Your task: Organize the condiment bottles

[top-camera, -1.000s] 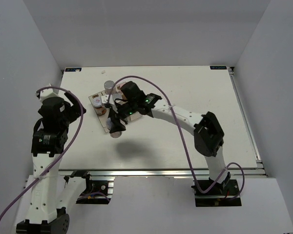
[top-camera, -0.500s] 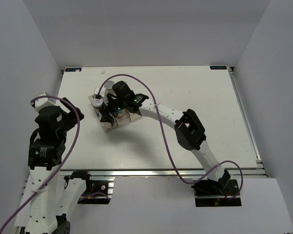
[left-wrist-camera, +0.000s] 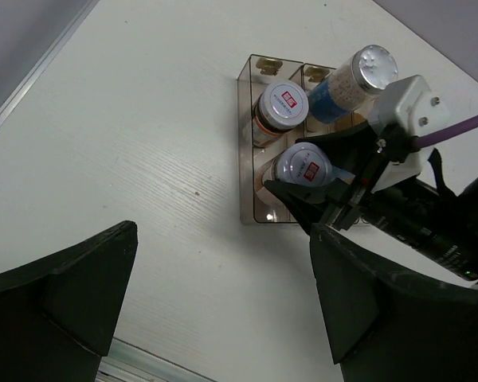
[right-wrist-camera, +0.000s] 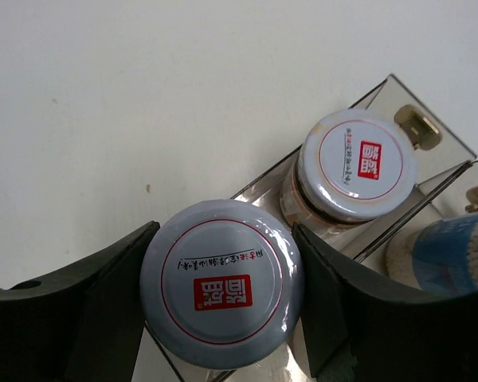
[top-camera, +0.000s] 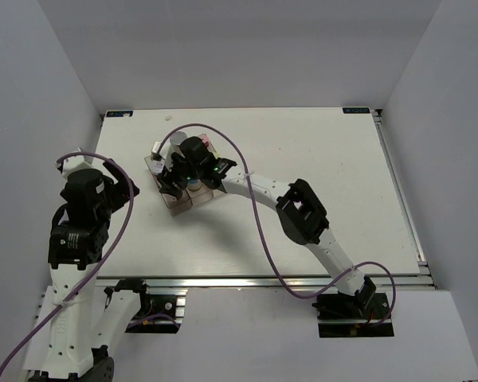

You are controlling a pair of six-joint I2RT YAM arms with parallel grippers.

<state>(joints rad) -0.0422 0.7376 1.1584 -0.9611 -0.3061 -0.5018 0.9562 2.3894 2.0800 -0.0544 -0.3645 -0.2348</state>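
I should next lower the silver-lidded jar in my right gripper down into the tray's near end section (top-camera: 176,200) (right-wrist-camera: 196,372) and let go of it, because it lines up with the second jar.
My right gripper (right-wrist-camera: 221,294) is shut on a silver-lidded jar (right-wrist-camera: 221,293) with a red label. It holds the jar at the near end compartment of the clear tray (right-wrist-camera: 398,87). A second silver-lidded jar (right-wrist-camera: 357,165) stands in the same row behind it. A blue-labelled bottle (right-wrist-camera: 446,251) sits in the neighbouring compartment. In the left wrist view I see the held jar (left-wrist-camera: 301,169), the second jar (left-wrist-camera: 280,107) and the tilted blue-labelled bottle (left-wrist-camera: 350,79). My left gripper (left-wrist-camera: 223,302) is open and empty, well to the left of the tray (top-camera: 178,208).
More small bottles (top-camera: 178,139) cluster at the tray's far side, partly hidden by my right arm (top-camera: 255,187). The right gripper's purple cable (top-camera: 223,135) loops over the tray. The table's left edge (left-wrist-camera: 32,79) runs near my left gripper.
My right gripper has carried the jar from the tray's near edge down and left over the tray, and it is now at the near compartment. My left arm has shifted slightly.
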